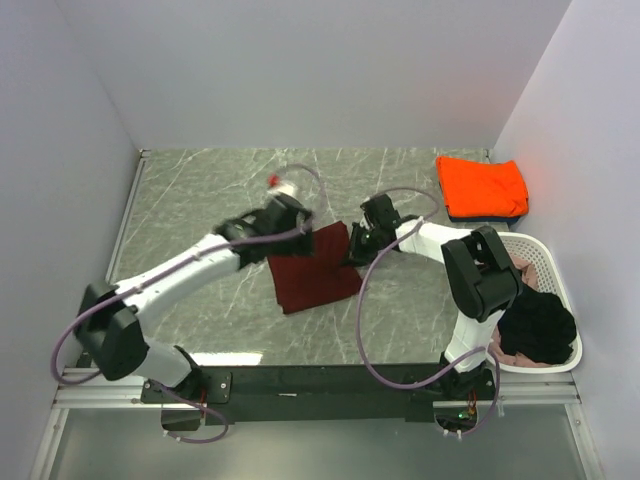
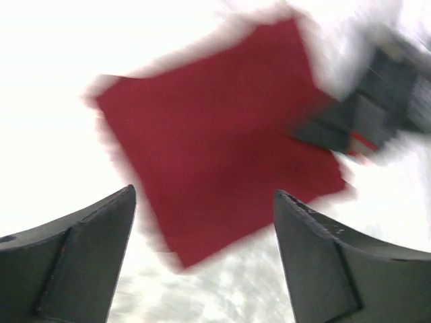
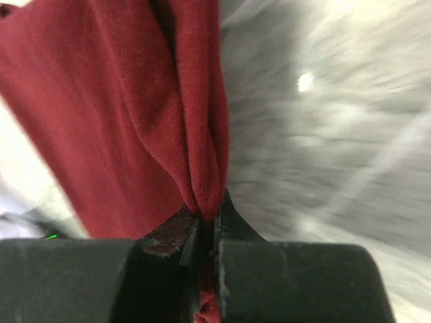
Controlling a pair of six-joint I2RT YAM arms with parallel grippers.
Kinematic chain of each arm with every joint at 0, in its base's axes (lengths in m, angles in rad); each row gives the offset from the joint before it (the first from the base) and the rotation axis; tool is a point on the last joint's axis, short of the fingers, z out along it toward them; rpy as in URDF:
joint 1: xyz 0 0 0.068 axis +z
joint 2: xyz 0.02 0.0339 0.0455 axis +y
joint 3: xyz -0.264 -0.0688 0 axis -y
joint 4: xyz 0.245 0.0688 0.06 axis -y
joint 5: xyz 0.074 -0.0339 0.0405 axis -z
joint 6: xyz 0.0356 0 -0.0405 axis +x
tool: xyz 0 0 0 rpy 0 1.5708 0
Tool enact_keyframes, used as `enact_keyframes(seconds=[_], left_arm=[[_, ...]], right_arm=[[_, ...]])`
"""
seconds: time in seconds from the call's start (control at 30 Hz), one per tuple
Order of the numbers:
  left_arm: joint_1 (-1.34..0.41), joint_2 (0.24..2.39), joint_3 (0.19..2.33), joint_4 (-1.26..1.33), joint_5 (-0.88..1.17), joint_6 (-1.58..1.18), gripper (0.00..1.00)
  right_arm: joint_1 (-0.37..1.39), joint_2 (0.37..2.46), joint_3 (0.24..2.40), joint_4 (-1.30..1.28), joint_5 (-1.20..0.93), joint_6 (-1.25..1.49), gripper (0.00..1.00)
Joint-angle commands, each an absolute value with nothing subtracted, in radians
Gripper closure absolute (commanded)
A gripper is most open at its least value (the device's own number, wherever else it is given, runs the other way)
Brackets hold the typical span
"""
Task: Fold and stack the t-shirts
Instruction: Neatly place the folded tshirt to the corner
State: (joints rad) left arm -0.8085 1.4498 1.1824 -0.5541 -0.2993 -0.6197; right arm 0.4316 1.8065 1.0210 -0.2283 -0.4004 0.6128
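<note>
I need to lift the maroon t-shirt (image 1: 312, 268) with my right gripper next, swing it outward over the bright orange shirt (image 1: 482, 185), then lower it and let go of it there, because the t-shirt is folded square.
The dark maroon t-shirt (image 1: 312, 268) lies folded in a rough square at the middle of the table. My right gripper (image 1: 357, 242) is shut on its right edge; the right wrist view shows the maroon cloth (image 3: 168, 114) bunched between the closed fingers. My left gripper (image 1: 292, 212) is open and empty, above the shirt's far left corner; its view shows the maroon square (image 2: 222, 128) below the spread fingers (image 2: 94, 235). The bright orange shirt (image 1: 482, 185) lies folded on a dark blue one (image 1: 470, 214) at the back right. A black shirt (image 1: 538, 327) and a pale pink one (image 1: 521, 268) lie in the basket.
The white perforated basket (image 1: 548, 258) stands at the right edge, close to the right arm's base. White walls enclose the table on three sides. The tabletop (image 1: 210, 190) is grey marble-patterned.
</note>
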Motion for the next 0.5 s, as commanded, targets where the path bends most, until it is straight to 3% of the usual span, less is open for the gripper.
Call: enact_keyframes(seconds=[0.0,0.1,0.3,0.47], left_arm=[[-0.631,1.382,1.259,-0.62,-0.264,-0.505,0.09],[-0.505,1.39,1.331,-0.661,-0.291,-0.459,0.02],[-0.316,1.394,1.27,-0.614,-0.376,-0.442,0.02],[-0.204,1.37,1.168,-0.554,-0.333,-0.428,0.03]], right_arm=[[0.4,1.752,1.161,-0.516,-0.161,0.386,1.0],[0.387,1.755,1.255,-0.621,-0.008,0.303,1.0],[0.354,1.781,1.425,-0.744,0.23,0.193,1.0],[0.315,1.841,1.578,-0.807,0.354,0.134,1.0]])
